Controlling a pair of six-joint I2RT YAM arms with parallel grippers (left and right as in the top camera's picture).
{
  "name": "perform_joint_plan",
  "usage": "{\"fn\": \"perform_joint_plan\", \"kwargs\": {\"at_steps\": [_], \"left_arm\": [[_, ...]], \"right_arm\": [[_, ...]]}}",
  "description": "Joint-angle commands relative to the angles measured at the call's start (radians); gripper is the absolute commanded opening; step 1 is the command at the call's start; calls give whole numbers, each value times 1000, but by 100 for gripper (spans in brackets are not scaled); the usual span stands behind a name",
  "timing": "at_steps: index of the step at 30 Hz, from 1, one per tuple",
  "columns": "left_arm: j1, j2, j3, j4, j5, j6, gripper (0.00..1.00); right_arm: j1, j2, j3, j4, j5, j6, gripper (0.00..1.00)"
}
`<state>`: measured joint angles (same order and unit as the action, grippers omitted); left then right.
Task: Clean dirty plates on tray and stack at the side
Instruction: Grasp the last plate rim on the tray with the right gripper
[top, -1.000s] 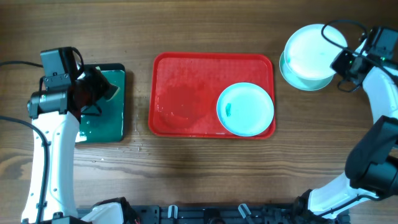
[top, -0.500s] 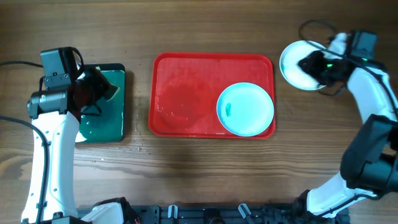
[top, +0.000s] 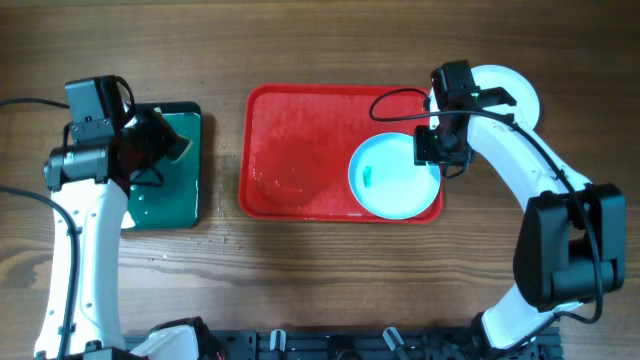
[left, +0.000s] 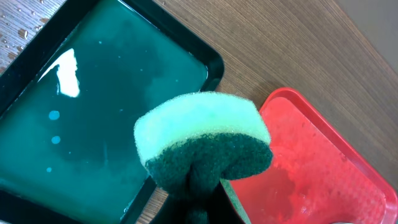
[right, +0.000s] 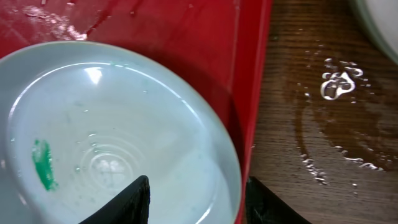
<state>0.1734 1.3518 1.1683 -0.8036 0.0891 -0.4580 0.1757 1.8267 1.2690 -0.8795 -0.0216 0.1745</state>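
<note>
My right gripper needs to shift the pale turquoise plate left, away from the tray's edge, before it closes on the rim, since that rim now lies right up against the tray's edge.
A pale turquoise plate with a teal smear lies at the right end of the red tray; it also shows in the right wrist view. My right gripper is open, its fingers straddling the plate's right rim and the tray's edge. A white plate lies on the table right of the tray, stacked on another plate, mostly hidden by my arm. My left gripper is shut on a green sponge above the dark green tray.
The dark green tray holds water at the left. Water drops lie on the wood right of the red tray. The red tray's left half is wet.
My right arm has swung left from the stacked plates at the far right to the turquoise plate on the red tray. The left arm has not moved.
</note>
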Motion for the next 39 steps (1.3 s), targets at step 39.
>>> {"fn": "perform_joint_plan", "kwargs": {"at_steps": [39], "left_arm": [[5, -11, -3, 5, 16, 8, 4]], "right_arm": [[0, 55, -54, 7, 89, 16, 38]]}}
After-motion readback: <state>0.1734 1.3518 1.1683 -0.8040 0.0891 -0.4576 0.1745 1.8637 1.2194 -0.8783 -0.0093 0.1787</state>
